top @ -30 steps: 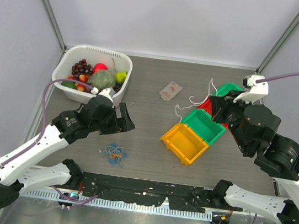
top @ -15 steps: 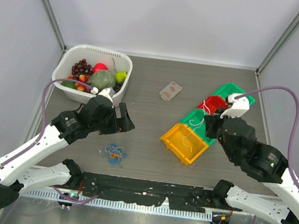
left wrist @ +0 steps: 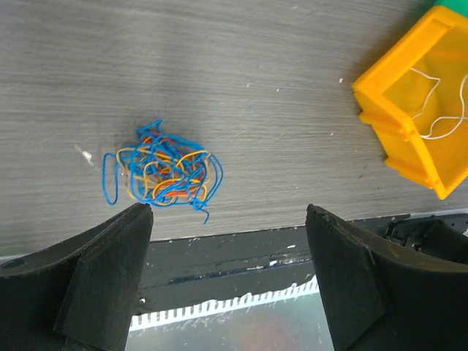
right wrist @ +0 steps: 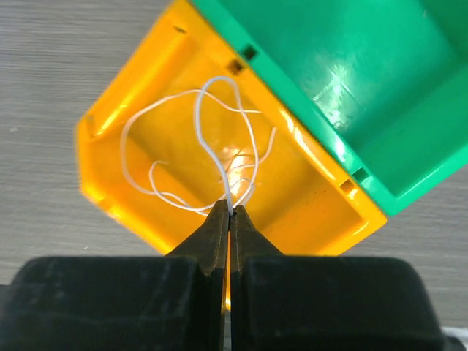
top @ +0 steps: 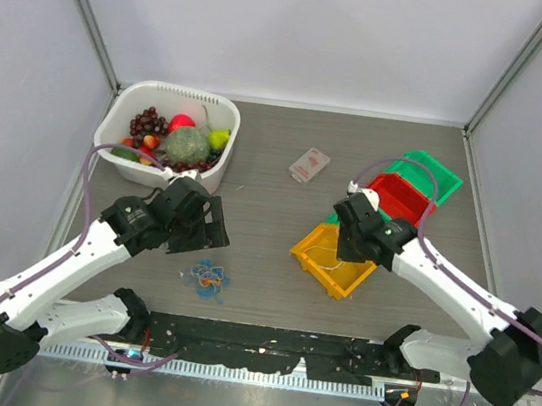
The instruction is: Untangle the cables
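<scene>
My right gripper is above the bin's bottom and will lower a little, then open its fingers to let go of the piece of white cable, since the white cable's loops lie inside the yellow bin [top: 333,262].
A tangle of blue, orange-yellow and red cables [top: 208,278] [left wrist: 162,170] lies on the table near the front edge. My left gripper [top: 213,223] [left wrist: 228,212] hovers just behind it, wide open, with nothing between its fingers. In the right wrist view the white cable [right wrist: 212,146] loops inside the yellow bin [right wrist: 146,183] [top: 333,262]. My right gripper [right wrist: 230,208] [top: 346,257] is shut on one strand of it just above the bin. The left wrist view also shows the white cable [left wrist: 439,110] in the yellow bin [left wrist: 409,124].
Behind the yellow bin stand a green bin [right wrist: 351,88], a red bin [top: 398,196] and another green bin [top: 435,171] in a diagonal row. A white basket [top: 121,121] of fruit sits at the back left. A small white packet [top: 309,165] lies mid-table.
My right arm has swung from above the far bins down to the yellow bin, carrying the white cable, which now lies in that bin. My left gripper has shifted slightly toward the tangle.
</scene>
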Robot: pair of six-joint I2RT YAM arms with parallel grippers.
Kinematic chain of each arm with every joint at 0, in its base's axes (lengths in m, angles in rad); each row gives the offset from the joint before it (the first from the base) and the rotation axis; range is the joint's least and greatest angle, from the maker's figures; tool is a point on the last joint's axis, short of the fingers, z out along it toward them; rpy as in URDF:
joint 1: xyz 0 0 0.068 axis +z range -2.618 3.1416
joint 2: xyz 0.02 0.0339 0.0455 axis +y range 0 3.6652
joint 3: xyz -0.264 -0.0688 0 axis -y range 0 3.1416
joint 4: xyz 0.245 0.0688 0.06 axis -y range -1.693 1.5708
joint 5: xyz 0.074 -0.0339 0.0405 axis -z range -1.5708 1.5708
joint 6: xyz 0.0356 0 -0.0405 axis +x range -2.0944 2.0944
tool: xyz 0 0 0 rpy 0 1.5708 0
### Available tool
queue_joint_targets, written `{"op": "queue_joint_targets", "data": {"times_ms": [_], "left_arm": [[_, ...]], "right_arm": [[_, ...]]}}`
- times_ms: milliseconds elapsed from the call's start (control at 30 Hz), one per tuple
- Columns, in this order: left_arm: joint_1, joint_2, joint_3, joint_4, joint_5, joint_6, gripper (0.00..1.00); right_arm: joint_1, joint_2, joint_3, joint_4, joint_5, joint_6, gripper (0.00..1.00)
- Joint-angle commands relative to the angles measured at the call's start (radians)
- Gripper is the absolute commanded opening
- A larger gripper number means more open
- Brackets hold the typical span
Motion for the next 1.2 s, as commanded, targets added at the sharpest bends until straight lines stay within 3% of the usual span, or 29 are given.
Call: {"op": "queue_joint_targets", "data": {"times_ms": [0, 133, 333, 400, 433, 467, 500, 533, 600, 633, 700, 767, 833, 933, 1167], "left_arm": [[0.005, -0.013, 0.022, -0.092, -0.027, -0.044, 0.9], [0.005, -0.038, -0.008, -0.115, -0.055, -0.114, 0.9], [0.019, -0.039, -0.047, -0.16, -0.075, -0.203, 0.9], [0.04, -0.025, -0.064, -0.159, -0.049, -0.205, 0.88], [0.051, -0.019, -0.073, -0.156, -0.035, -0.199, 0.86], [0.063, -0.013, -0.082, -0.149, -0.023, -0.188, 0.84], [0.074, -0.007, -0.09, -0.141, -0.017, -0.179, 0.79], [0.086, -0.005, -0.097, -0.135, -0.015, -0.173, 0.71], [0.111, -0.013, -0.122, -0.104, -0.006, -0.165, 0.61], [0.128, -0.025, -0.134, -0.083, 0.002, -0.168, 0.6], [0.169, -0.047, -0.171, -0.04, 0.034, -0.179, 0.65], [0.204, -0.064, -0.212, 0.014, 0.093, -0.191, 0.7], [0.238, -0.067, -0.26, 0.07, 0.167, -0.211, 0.69], [0.261, -0.059, -0.321, 0.12, 0.224, -0.262, 0.59], [0.272, -0.045, -0.403, 0.212, 0.169, -0.302, 0.44]], "right_arm": [[-0.116, 0.066, 0.009, 0.078, -0.21, -0.05, 0.01], [-0.159, 0.233, 0.061, 0.042, -0.297, -0.087, 0.01], [-0.157, 0.252, 0.054, -0.014, -0.281, -0.096, 0.02], [-0.159, 0.239, 0.08, -0.078, -0.261, -0.127, 0.14], [-0.156, 0.23, 0.112, -0.092, -0.244, -0.153, 0.33], [-0.156, 0.207, 0.13, -0.124, -0.233, -0.161, 0.4], [-0.15, 0.192, 0.176, -0.135, -0.218, -0.182, 0.55], [-0.147, 0.166, 0.204, -0.143, -0.213, -0.202, 0.58], [-0.111, 0.135, 0.274, -0.13, -0.213, -0.228, 0.59], [-0.099, 0.131, 0.305, -0.117, -0.234, -0.239, 0.59], [-0.044, 0.137, 0.295, -0.005, -0.297, -0.244, 0.6], [0.007, 0.161, 0.252, 0.148, -0.491, -0.222, 0.6], [0.079, 0.202, 0.207, 0.323, -0.597, -0.181, 0.59], [0.221, 0.279, 0.201, 0.5, -0.612, -0.176, 0.59], [0.311, 0.425, 0.192, 0.644, -0.661, -0.184, 0.54]]}}
